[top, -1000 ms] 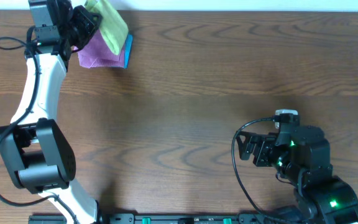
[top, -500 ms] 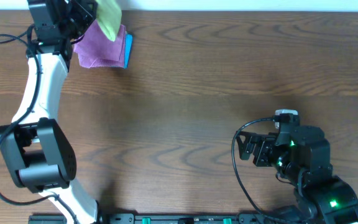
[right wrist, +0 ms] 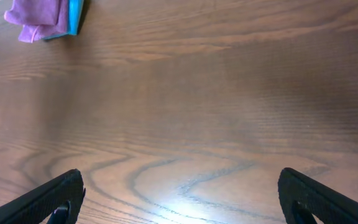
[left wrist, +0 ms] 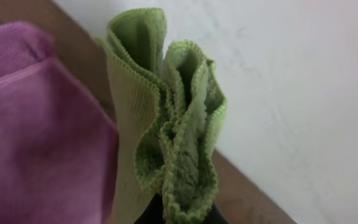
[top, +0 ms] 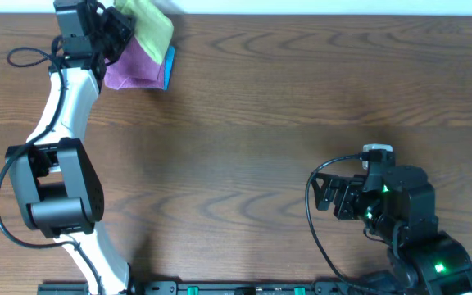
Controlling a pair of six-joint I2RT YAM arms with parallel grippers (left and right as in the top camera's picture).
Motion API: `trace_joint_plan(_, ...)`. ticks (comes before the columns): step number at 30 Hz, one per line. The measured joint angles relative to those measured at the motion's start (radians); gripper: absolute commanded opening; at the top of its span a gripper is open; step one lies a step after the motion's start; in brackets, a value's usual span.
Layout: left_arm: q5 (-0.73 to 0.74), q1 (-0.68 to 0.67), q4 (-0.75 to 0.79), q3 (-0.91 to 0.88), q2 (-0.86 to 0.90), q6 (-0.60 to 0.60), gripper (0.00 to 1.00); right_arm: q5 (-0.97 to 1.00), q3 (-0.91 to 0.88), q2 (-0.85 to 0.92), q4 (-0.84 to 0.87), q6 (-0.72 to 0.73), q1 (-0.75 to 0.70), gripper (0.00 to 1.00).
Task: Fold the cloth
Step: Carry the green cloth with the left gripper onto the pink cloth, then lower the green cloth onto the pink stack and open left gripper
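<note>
The left gripper moves down toward the purple cloth next and then opens there, since the yellow-green cloth (top: 151,24) still hangs bunched above the purple cloth.
The yellow-green cloth (top: 151,24) hangs bunched from my left gripper (top: 120,24) at the far left corner of the table, lifted above the purple cloth (top: 129,70). In the left wrist view the cloth (left wrist: 166,124) is pinched in folds between the jaws (left wrist: 182,214), which are shut on it. My right gripper (top: 328,195) is open and empty near the front right; its fingers (right wrist: 182,199) spread wide over bare wood.
The purple cloth lies on a blue cloth (top: 169,67) at the far left, also seen in the right wrist view (right wrist: 42,18) and, the purple one, in the left wrist view (left wrist: 36,124). The table's far edge meets a white wall (left wrist: 291,74).
My left arm has come down a little and shifted slightly right, carrying the yellow-green cloth, which still hangs over the purple cloth's far right. The right arm has not moved.
</note>
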Motion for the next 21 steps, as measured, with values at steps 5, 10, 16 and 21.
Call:
trace_joint_plan(5,-0.024,0.0,-0.054,0.0,0.023,0.021,0.06,0.0,0.0,0.0,0.0,0.0,0.0,0.99)
trace_joint_plan(10,-0.089,0.001,-0.122,0.0,0.027,0.065,0.06,0.0,0.0,0.0,0.0,0.0,0.0,0.99)
trace_joint_plan(16,-0.165,0.001,-0.158,0.0,0.035,0.116,0.06,0.0,0.0,0.0,0.0,0.0,0.0,0.99)
trace_joint_plan(21,-0.201,0.001,-0.161,0.0,0.08,0.126,0.06,0.0,0.0,0.0,0.0,0.0,0.0,0.99)
